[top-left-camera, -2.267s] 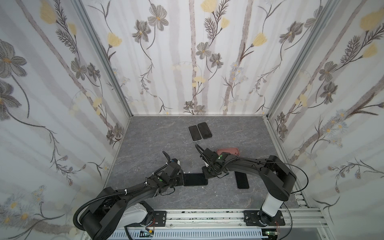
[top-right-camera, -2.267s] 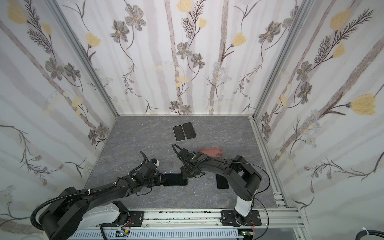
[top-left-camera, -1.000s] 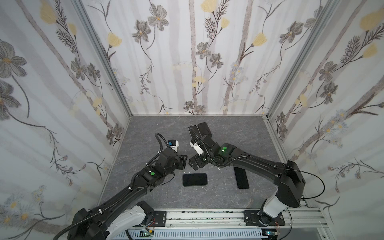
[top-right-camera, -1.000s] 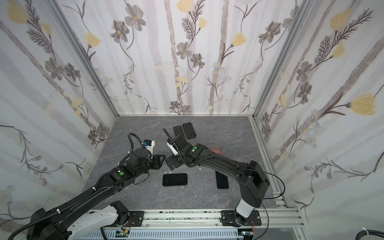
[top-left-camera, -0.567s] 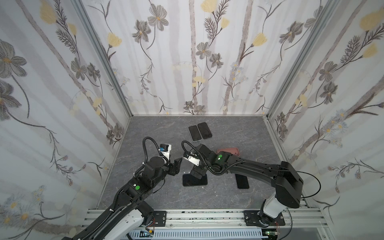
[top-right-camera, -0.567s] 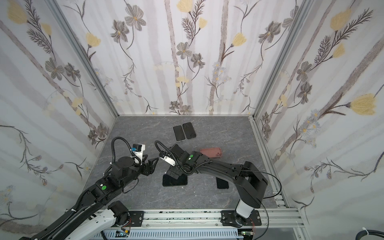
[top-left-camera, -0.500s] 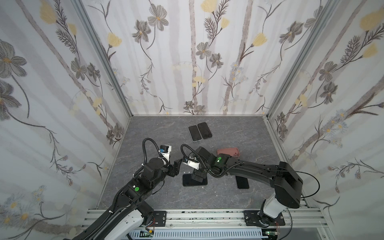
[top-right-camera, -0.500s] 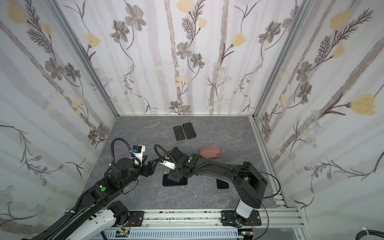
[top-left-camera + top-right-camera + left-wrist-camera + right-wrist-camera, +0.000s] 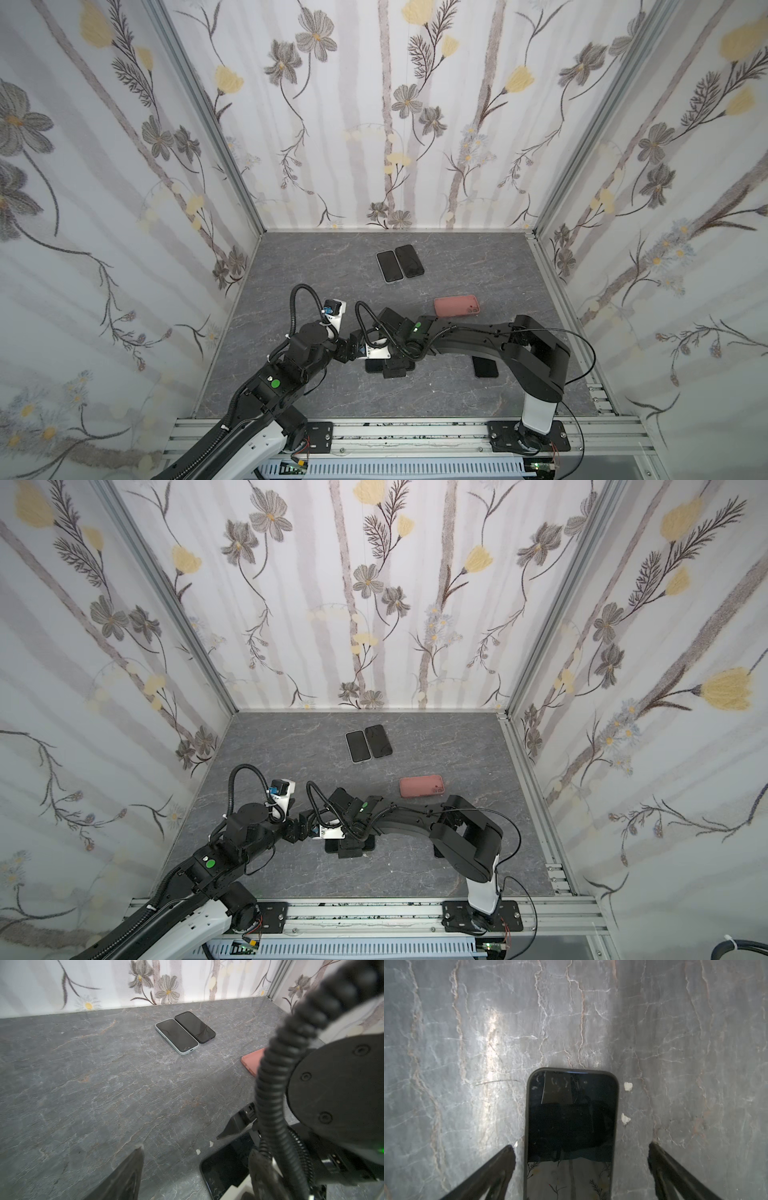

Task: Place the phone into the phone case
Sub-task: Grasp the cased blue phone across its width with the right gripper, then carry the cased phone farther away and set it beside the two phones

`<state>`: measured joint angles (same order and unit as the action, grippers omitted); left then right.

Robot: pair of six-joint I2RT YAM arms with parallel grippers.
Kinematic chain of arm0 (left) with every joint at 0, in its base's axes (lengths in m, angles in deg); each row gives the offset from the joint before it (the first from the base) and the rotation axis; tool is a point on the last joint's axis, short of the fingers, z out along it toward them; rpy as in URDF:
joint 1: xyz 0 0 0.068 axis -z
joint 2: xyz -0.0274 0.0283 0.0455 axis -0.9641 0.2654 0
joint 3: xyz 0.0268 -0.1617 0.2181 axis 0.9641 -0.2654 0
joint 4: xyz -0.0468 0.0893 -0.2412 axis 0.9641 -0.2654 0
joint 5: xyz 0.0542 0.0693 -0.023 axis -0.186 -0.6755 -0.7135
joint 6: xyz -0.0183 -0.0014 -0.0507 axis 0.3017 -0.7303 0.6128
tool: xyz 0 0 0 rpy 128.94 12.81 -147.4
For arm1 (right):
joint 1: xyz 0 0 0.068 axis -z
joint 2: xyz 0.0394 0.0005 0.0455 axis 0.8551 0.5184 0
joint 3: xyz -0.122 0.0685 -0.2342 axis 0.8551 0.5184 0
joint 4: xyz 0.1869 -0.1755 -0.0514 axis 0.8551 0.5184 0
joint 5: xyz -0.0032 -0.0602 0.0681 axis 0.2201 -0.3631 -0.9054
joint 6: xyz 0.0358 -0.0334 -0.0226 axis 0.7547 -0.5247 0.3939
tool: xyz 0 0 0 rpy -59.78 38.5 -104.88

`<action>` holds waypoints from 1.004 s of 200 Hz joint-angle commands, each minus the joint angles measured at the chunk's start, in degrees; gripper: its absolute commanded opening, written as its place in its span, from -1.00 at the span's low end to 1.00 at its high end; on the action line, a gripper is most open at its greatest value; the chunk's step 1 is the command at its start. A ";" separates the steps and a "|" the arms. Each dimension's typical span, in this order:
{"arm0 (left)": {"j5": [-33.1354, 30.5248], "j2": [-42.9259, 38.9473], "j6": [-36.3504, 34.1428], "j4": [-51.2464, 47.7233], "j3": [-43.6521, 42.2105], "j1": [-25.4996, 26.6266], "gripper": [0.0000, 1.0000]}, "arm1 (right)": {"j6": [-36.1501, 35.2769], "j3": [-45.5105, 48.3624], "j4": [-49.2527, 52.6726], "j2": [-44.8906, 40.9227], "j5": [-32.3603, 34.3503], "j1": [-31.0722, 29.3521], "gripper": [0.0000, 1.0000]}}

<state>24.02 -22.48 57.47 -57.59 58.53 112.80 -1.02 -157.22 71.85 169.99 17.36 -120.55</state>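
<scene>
Next, my right gripper will go down and close on the black phone [image 9: 374,365] [image 9: 570,1156] below it, since the open fingertips already stand beside both long edges.
A black phone [image 9: 571,1118] lies flat, screen up, on the grey table near the front in both top views [image 9: 372,367] [image 9: 331,846]. My right gripper [image 9: 581,1145] is open, low over it, one finger [image 9: 506,1155] on each long side without touching it. My left gripper [image 9: 197,1151] is open too, just left of the phone's end [image 9: 226,1165], holding nothing. In a top view the left gripper [image 9: 347,351] nearly meets the right gripper [image 9: 390,368]. The pink phone case [image 9: 456,306] [image 9: 422,786] lies empty behind the right arm.
Two dark phones [image 9: 390,266] [image 9: 409,261] lie side by side at the back, one with a pale rim [image 9: 176,1035]. Another black phone [image 9: 485,368] lies under the right arm. Flowered walls close the table on three sides; a rail [image 9: 415,432] runs along the front.
The right gripper has dropped from mid-table down over the black phone, still open. The left gripper has pulled back towards the front and its jaws have opened wider.
</scene>
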 commanded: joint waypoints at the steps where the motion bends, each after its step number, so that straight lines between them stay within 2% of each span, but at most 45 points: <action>1: -2.79 -1.10 0.53 3.42 -0.19 0.10 0.64 | -2.21 -0.92 0.41 1.53 -0.74 -0.45 0.99; 49: -10.00 -2.10 1.04 2.69 0.20 -0.80 0.68 | -2.08 -0.73 3.46 3.83 0.66 0.62 0.99; 94: -17.06 -4.44 2.24 1.32 0.71 -3.77 0.68 | 0.78 -7.47 11.47 9.99 -1.65 3.23 1.00; 135: -18.18 -5.79 2.15 1.31 0.51 -4.99 0.68 | 2.39 -14.30 16.77 15.78 -2.13 3.99 0.64; 145: -18.07 -5.53 2.26 1.31 0.56 -5.22 0.68 | 2.83 -16.17 18.09 17.26 -2.03 4.20 0.48; 201: -17.71 -5.17 2.39 1.31 0.51 -5.75 0.68 | 8.79 -24.42 18.88 21.73 0.50 5.77 0.29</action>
<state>7.17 -27.53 59.15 -57.79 58.73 107.32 3.70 -179.71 84.93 188.53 10.06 -115.61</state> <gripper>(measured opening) 0.841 0.728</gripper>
